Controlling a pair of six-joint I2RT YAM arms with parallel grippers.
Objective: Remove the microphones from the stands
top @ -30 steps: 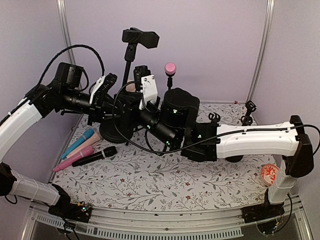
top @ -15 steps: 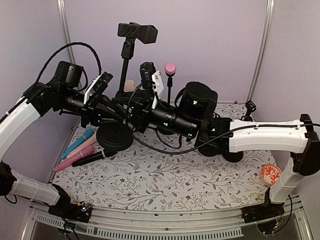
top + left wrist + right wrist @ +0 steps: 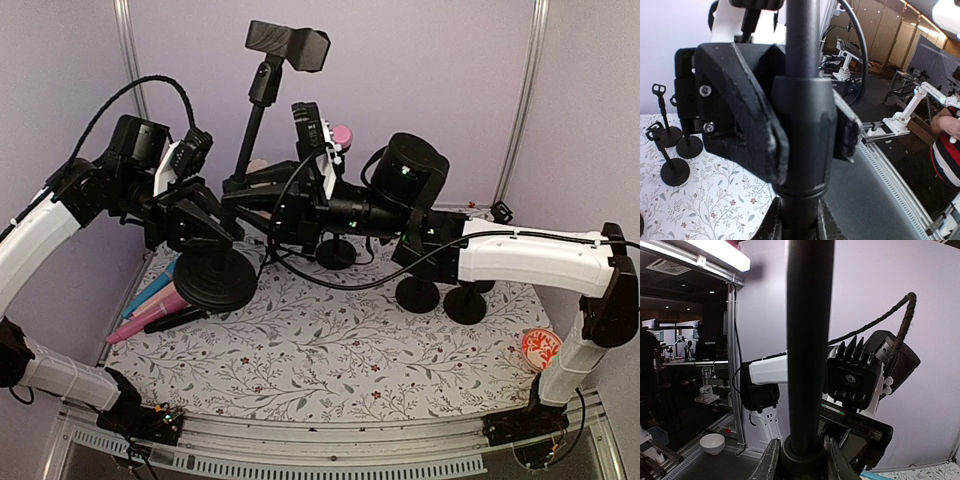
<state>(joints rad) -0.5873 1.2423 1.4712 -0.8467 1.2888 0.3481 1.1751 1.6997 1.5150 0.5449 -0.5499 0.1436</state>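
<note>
Next, my left gripper will tilt to bring the leaning pole more upright and should keep holding its lower end [image 3: 799,210], since my right gripper still has to open and take a new hold of the stand.
A tall black stand [image 3: 252,130] hangs tilted above the table, with its round base [image 3: 215,280] raised and its black clip [image 3: 288,45] at the top holding nothing. My left gripper [image 3: 213,232] is shut on the pole just above the base; in the left wrist view the pole [image 3: 802,100] fills the space between its fingertips. A little higher, my right gripper [image 3: 247,187] is shut on the same pole [image 3: 807,340]. A pink-headed microphone [image 3: 341,133] pokes up behind my right wrist, and its lower part is hidden.
Blue [image 3: 152,290], pink [image 3: 148,318] and black [image 3: 178,320] microphones lie on the floral cloth at the left. Small black stands [image 3: 418,293] [image 3: 465,303] rest under my right arm, another [image 3: 497,212] at the back right. An orange disc [image 3: 541,348] lies near the right base.
Both grippers have lifted the tall stand, tilting it so its base swung left and toward the front. My right arm rose and moved right, uncovering small stands beneath it.
</note>
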